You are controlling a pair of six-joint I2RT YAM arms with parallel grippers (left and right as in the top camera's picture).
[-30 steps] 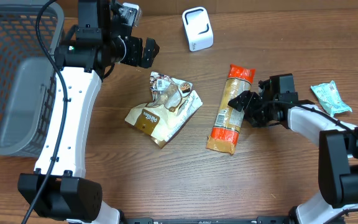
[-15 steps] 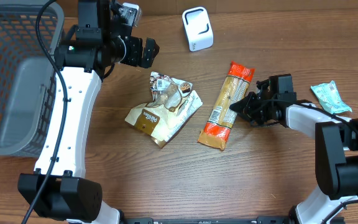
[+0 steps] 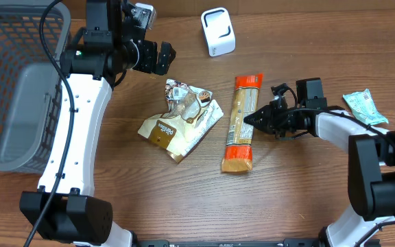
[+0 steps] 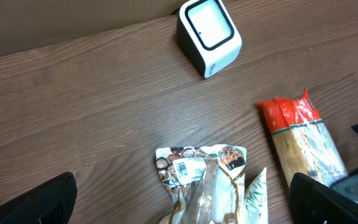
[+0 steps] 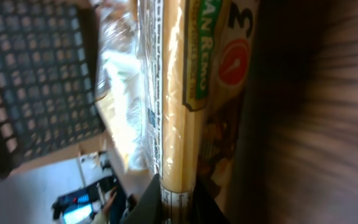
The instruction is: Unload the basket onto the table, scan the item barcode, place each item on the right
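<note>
The right gripper raises the pasta packet (image 3: pixel 241 123) next, turns the fingers downward and brings it down to release on the bare tabletop, which lies clear below the gripper.
A long pasta packet (image 3: pixel 241 123) with red ends lies nearly straight up and down at the table's middle right. My right gripper (image 3: pixel 252 119) is shut on its right edge, and in the right wrist view the packet (image 5: pixel 173 93) runs up from between the dark fingers (image 5: pixel 143 208). The white barcode scanner (image 3: pixel 218 31) stands at the back, also visible from the left wrist (image 4: pixel 209 36). My left gripper (image 3: pixel 158 58) hangs open above the table with nothing in it, its fingers (image 4: pixel 42 202) wide apart over a crumpled brown and white snack bag (image 4: pixel 207 180).
The snack bag (image 3: pixel 182 120) lies left of the pasta. A grey mesh basket (image 3: pixel 12 82) fills the left side. A teal packet (image 3: pixel 364 108) sits at the far right.
My right gripper has shut on the pasta packet and swung it: its top end moved left and the packet now lies nearly vertical. The left arm has not moved.
</note>
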